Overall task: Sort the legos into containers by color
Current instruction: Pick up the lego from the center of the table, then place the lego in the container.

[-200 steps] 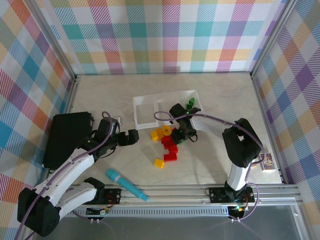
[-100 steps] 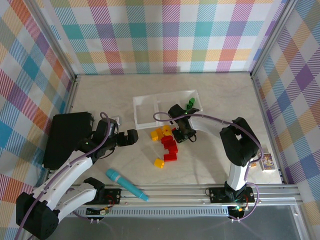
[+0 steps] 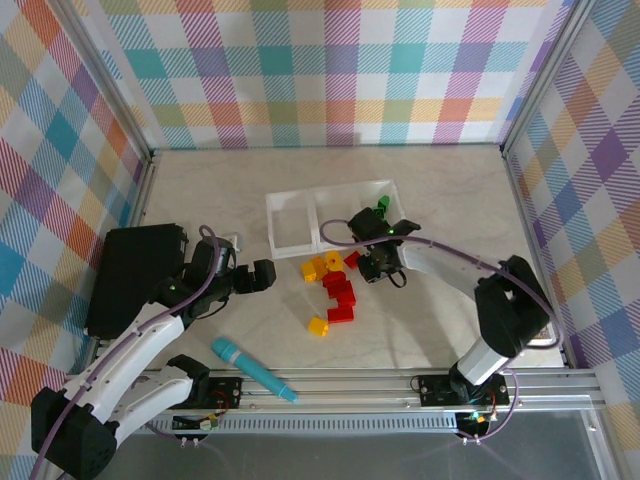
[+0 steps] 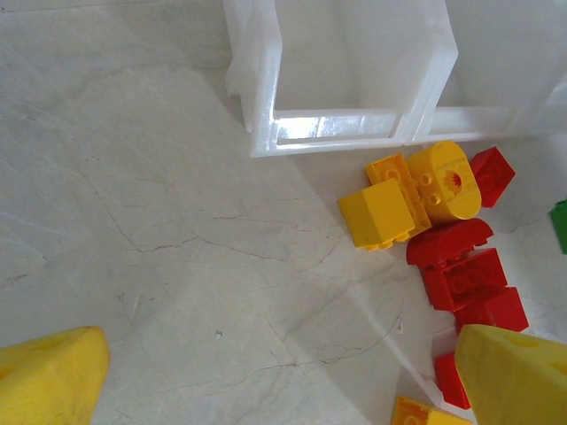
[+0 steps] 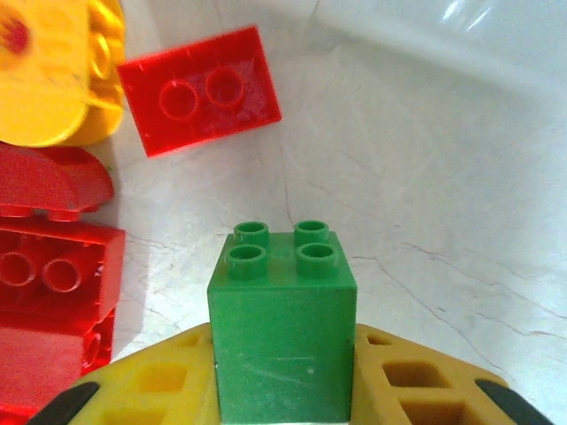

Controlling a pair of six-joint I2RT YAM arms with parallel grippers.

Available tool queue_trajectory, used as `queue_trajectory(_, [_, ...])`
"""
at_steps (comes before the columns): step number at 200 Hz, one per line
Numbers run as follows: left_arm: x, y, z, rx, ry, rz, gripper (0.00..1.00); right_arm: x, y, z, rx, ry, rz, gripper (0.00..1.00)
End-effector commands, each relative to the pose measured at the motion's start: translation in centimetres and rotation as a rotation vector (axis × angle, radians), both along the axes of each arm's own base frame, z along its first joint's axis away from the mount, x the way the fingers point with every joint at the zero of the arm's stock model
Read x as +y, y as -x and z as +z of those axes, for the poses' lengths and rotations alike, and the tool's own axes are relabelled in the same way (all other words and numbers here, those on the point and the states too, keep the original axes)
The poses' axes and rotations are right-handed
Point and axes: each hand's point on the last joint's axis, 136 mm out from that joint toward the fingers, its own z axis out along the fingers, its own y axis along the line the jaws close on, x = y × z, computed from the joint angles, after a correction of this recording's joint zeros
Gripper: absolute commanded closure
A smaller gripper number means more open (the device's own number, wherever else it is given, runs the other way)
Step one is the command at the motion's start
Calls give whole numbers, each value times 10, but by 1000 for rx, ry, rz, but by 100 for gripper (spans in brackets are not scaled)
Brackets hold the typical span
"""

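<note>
The robot's right gripper needs to move up and outward over the tray's near side and then let go of the green lego, because the tray's section for the green legos lies outward.
My right gripper (image 3: 376, 264) (image 5: 282, 354) is shut on a green lego (image 5: 282, 323), studs showing, just off the near wall of the clear tray (image 3: 300, 199). Green legos (image 3: 380, 208) lie in the tray's right compartment; the left and middle ones look bare. Loose on the table are yellow legos (image 3: 318, 267) (image 4: 390, 212), a red cluster (image 3: 342, 290) (image 4: 465, 279), a flat red lego (image 5: 199, 88) and a lone yellow one (image 3: 318, 326). Left of the pile, my left gripper (image 3: 262, 275) (image 4: 283, 381) hangs open over bare table.
A large black box (image 3: 135, 275) sits at the left beside the left arm. A teal pen-like cylinder (image 3: 253, 368) lies near the front rail. A small card (image 3: 537, 323) rests at the right wall. Bare table stretches behind the tray.
The right arm's elbow has swung out to the right, and its gripper has shifted slightly right with the green lego. The left arm has barely moved.
</note>
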Motion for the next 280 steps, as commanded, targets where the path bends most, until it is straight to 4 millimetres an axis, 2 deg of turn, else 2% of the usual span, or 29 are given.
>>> queue_trajectory(1, [0,0,11,-28,16,12,0,6,-6,29,-76,-61,-7,92])
queue_trajectory(14, [0,1,12,-31,21,12,0,11,-14,43,-109,-81,4,97])
queue_trajectory(34, [0,2,10,-25,16,10,1,15,-29,59,-143,-96,7,97])
queue_trajectory(62, [3,4,11,-30,4,8,0,8,-58,77,-184,-100,-35,98])
queue_trajectory(83, [4,5,13,-40,7,9,0,2,-83,83,-183,-129,-80,97])
queue_trajectory(131, [6,11,15,-44,18,13,0,-8,-137,77,-141,-164,-124,93])
queue_trajectory(167, [7,12,17,-48,27,21,0,-1,-178,73,-113,-210,-111,90])
queue_trajectory(193, [6,13,14,-30,27,23,1,5,-201,59,-80,-204,-100,89])
queue_trajectory(232, [5,15,17,-40,33,12,0,6,-219,37,-49,-183,-99,87])
queue_trajectory(280, [0,14,22,-61,57,-10,0,7,-219,22,-18,-192,-111,77])
